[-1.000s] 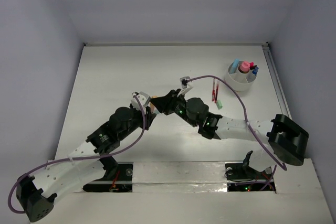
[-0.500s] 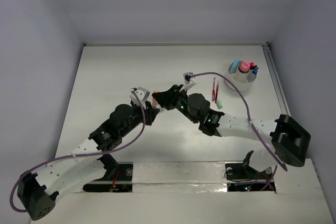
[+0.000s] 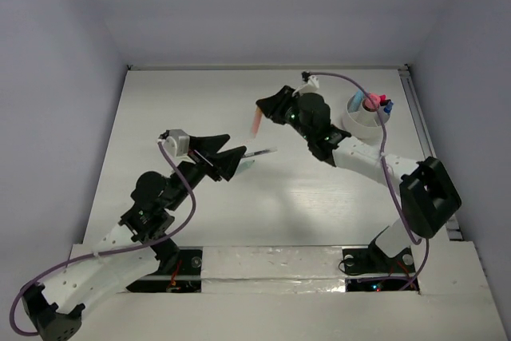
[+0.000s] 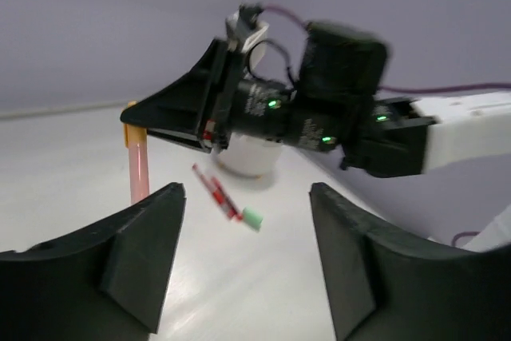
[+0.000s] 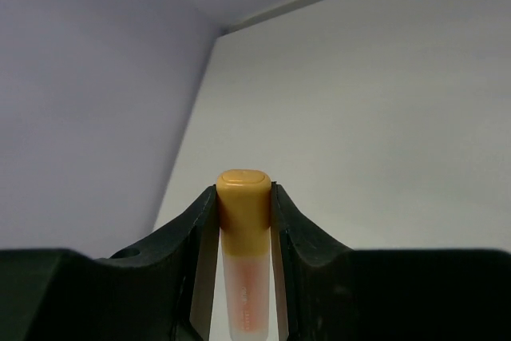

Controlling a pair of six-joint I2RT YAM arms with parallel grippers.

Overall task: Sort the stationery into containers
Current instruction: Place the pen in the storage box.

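Note:
My right gripper should next swing to the right in the top view, turning outward, and lower the marker into the white cup (image 3: 366,114), because that cup holds other stationery.
My right gripper (image 3: 262,109) is shut on an orange-capped marker (image 3: 255,123) that hangs tilted above the middle of the table; in the right wrist view its cap (image 5: 243,197) is pinched between both fingers. My left gripper (image 3: 233,146) is open and empty, lower left of the marker and apart from it. A thin grey pen (image 3: 260,152) lies just past its tips. The white cup (image 3: 363,120) at the far right holds pink and blue stationery. In the left wrist view, red pens (image 4: 215,192) and a small pale-green item (image 4: 253,219) lie in front of the cup (image 4: 249,157).
The right arm (image 3: 359,157) stretches diagonally from the near right toward the cup, covering the table beside it. White walls close the table at the back and both sides. A purple cable (image 3: 386,149) loops along the right arm.
The left gripper has opened and pulled back to the left. The right gripper has carried the orange marker up and toward the far right.

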